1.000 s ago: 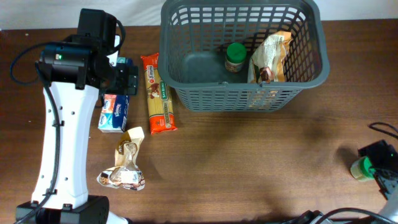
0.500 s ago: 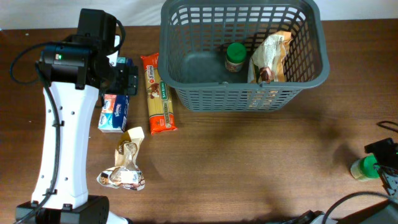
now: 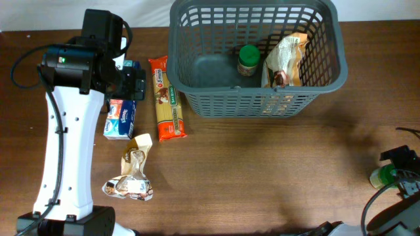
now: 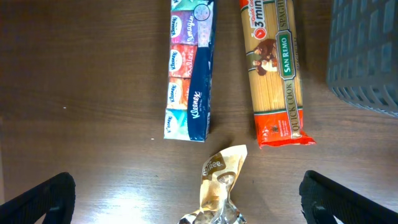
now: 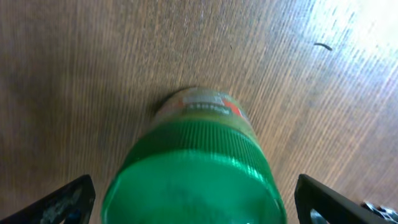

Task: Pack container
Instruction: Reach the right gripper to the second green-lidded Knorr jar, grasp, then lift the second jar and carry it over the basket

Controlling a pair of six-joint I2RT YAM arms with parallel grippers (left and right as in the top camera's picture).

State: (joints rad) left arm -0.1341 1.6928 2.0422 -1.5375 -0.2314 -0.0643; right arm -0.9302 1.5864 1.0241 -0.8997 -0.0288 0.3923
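Note:
My right gripper should move down a little next and close its fingers around the jar's green lid (image 3: 389,174) (image 5: 196,177), because the lid is already between the two open fingers.
The dark grey slatted basket (image 3: 249,101) stands at the back middle; its corner shows in the left wrist view (image 4: 367,56). Inside it are a green-lidded jar (image 3: 249,60) and a snack bag (image 3: 287,59). Left of it lie a spaghetti pack (image 3: 166,98) (image 4: 273,74), a Kleenex pack (image 3: 121,118) (image 4: 189,68) and a crumpled snack bag (image 3: 133,174) (image 4: 219,186). My left gripper (image 4: 199,199) is open above the crumpled bag. My right gripper (image 5: 196,202) is open, with its fingers on either side of a second green-lidded jar (image 3: 380,176) (image 5: 193,162) at the far right.
The left arm's white column (image 3: 65,144) rises along the left side of the brown wooden table. A black cable (image 3: 407,134) lies near the right edge. The right jar stands close to the table's right edge.
My right gripper has shifted slightly around the green-lidded jar at the right edge. The left arm and the items on the table have not moved.

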